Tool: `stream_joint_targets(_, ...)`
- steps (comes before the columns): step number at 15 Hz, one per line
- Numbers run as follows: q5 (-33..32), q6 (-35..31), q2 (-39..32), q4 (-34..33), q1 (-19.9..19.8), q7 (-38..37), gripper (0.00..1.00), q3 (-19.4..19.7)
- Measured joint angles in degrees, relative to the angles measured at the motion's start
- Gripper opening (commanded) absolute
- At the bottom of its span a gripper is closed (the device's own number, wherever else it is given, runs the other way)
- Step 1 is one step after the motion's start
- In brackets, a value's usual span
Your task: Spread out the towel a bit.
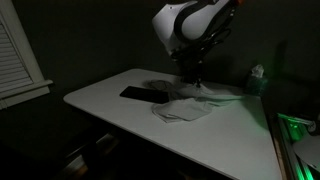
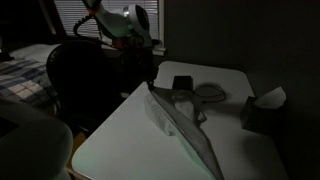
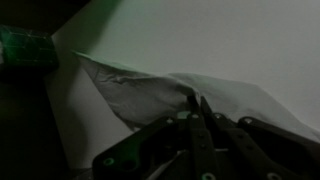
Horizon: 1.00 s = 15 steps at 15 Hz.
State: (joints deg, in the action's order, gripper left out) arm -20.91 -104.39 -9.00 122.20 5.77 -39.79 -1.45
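My gripper has the towel's edge to carry next toward the tissue box and release low over bare tabletop there, as the towel (image 1: 185,108) is still bunched into a narrow strip.
A pale grey towel (image 1: 185,108) lies crumpled on the white table (image 1: 110,95). In an exterior view it stretches as a long folded strip (image 2: 180,122). In the wrist view the towel (image 3: 150,92) lies under the fingers, one corner lifted. My gripper (image 3: 197,103) has its fingers together, pinching the towel's edge. It is raised above the table, lifting the towel, in both exterior views (image 1: 195,82) (image 2: 150,85).
A black flat object (image 1: 143,94) lies on the table beside the towel. A tissue box (image 1: 257,80) stands at the far edge and also shows in an exterior view (image 2: 262,108). A dark chair (image 2: 85,75) stands beside the table. A window with blinds (image 1: 18,55) is nearby.
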Motion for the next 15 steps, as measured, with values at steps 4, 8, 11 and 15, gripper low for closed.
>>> stream_joint_targets(4, -3.94, 9.81, 10.64, 0.10, -0.27, -2.13, 0.01, 0.17)
stream_joint_targets(8, -10.00, 14.35, 20.86, 0.33, -1.48, -7.55, 0.01, -0.78)
stream_joint_targets(11, -13.69, 15.08, 26.43, 1.00, -3.22, -11.04, 0.02, -1.72)
stream_joint_targets(15, -14.27, 15.08, 27.96, 1.87, -3.76, -12.08, 0.01, -2.07)
